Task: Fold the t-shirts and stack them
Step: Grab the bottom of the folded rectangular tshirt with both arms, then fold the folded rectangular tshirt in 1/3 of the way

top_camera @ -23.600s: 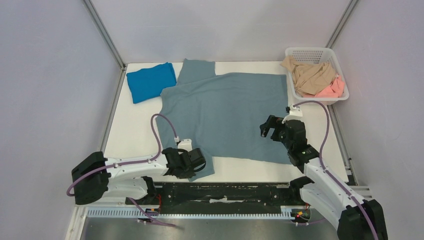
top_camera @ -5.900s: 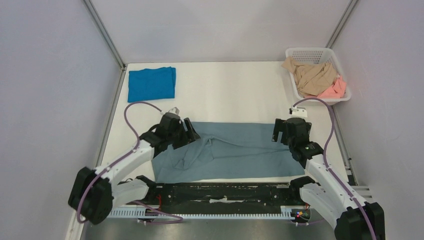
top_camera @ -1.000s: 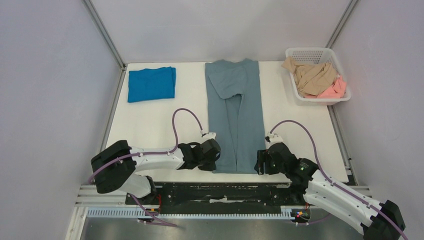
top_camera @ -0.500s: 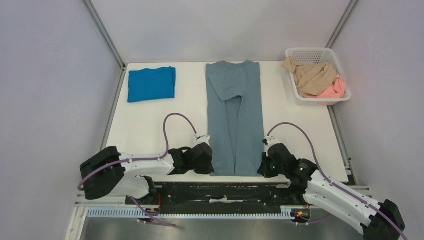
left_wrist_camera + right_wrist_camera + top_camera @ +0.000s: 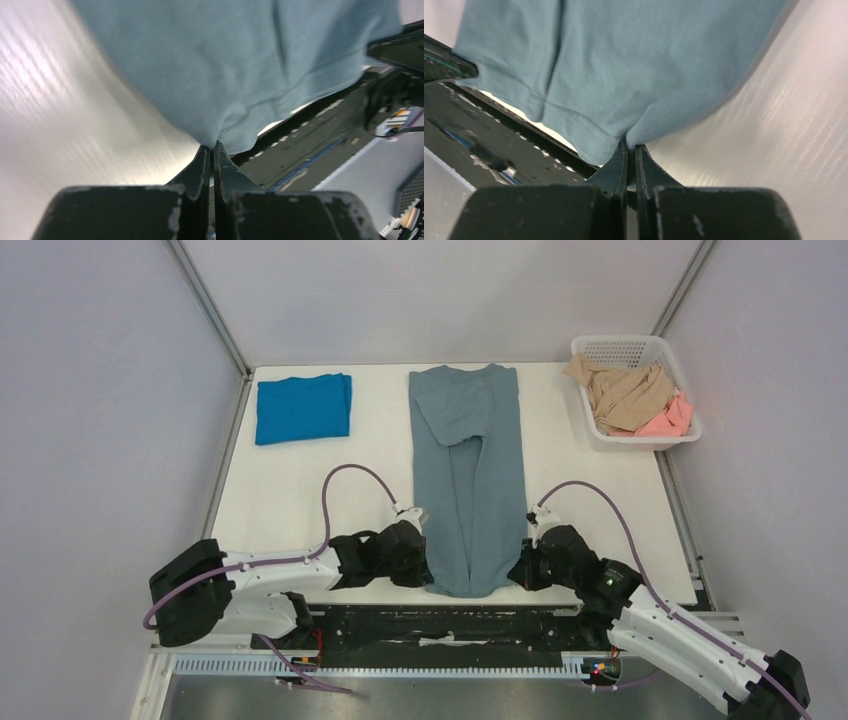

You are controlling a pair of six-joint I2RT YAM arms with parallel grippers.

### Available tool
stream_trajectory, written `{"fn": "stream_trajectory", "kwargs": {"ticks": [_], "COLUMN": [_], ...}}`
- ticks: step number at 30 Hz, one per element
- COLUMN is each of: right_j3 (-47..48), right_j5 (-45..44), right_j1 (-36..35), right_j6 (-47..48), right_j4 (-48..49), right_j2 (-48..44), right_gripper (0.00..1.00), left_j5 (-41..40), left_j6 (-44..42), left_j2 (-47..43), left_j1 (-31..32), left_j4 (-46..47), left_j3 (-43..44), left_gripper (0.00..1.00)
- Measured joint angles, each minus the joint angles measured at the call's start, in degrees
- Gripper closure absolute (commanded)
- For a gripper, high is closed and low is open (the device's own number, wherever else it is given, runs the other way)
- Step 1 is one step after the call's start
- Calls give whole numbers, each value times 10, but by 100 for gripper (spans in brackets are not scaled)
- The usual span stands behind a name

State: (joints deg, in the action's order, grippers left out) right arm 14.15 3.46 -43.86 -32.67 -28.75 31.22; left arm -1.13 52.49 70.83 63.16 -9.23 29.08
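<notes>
The corner of the t-shirt's hem in my left gripper lifts outward toward the collar end next, then comes down onto the folded t-shirt.
The grey-blue t-shirt (image 5: 470, 470) lies folded into a long narrow strip down the middle of the table, collar end far, hem near. My left gripper (image 5: 426, 570) is shut on the hem's left corner (image 5: 225, 134). My right gripper (image 5: 512, 575) is shut on the hem's right corner (image 5: 621, 137). Both corners are lifted a little, so the hem sags between them. A bright blue t-shirt (image 5: 302, 407) lies folded at the far left. Tan (image 5: 620, 390) and pink (image 5: 668, 420) t-shirts are bunched in the basket.
A white basket (image 5: 640, 344) stands at the far right corner. A black rail (image 5: 460, 625) runs along the table's near edge, just below the hem. Metal posts and grey walls close in both sides.
My right gripper has shut on the hem's right corner. Both grippers have drawn the near end toward the front edge and raised it slightly.
</notes>
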Motion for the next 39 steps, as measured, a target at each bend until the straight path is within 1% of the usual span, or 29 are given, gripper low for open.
{"fn": "stream_trajectory", "kwargs": {"ticks": [4, 8, 9, 12, 15, 19, 23, 28, 33, 38, 39], "right_j3": [50, 96, 113, 157, 208, 249, 261, 289, 339, 366, 374], "right_j5": [-27, -76, -99, -159, -225, -264, -246, -198, -170, -149, -144], "right_j1": [0, 0, 0, 0, 5, 38, 96, 156, 184, 202, 206], "right_j6": [3, 9, 13, 17, 25, 45, 68, 88, 110, 126, 128], "right_j4": [20, 51, 55, 62, 85, 130, 189, 229, 271, 296, 299], "right_j2": [50, 111, 130, 173, 221, 275, 335, 416, 490, 538, 552], "right_gripper": [100, 100, 100, 100, 100, 100, 100, 100, 100, 95, 92], "left_j5": [1, 19, 30, 35, 37, 37, 39, 41, 58, 63, 63], "left_j6": [-22, -42, -47, -55, -59, -69, -81, -98, -123, -136, -136], "left_j2": [-11, -5, 6, 41, 73, 109, 159, 231, 301, 360, 367], "left_j1": [-27, -94, -118, -165, -203, -247, -282, -311, -339, -358, -361], "left_j4": [-14, -14, -15, -17, -16, -17, -16, -18, -23, -38, -41], "left_j3": [58, 100, 113, 147, 181, 222, 272, 342, 407, 459, 466], "left_gripper": [98, 98, 98, 98, 98, 98, 98, 98, 98, 98, 98]}}
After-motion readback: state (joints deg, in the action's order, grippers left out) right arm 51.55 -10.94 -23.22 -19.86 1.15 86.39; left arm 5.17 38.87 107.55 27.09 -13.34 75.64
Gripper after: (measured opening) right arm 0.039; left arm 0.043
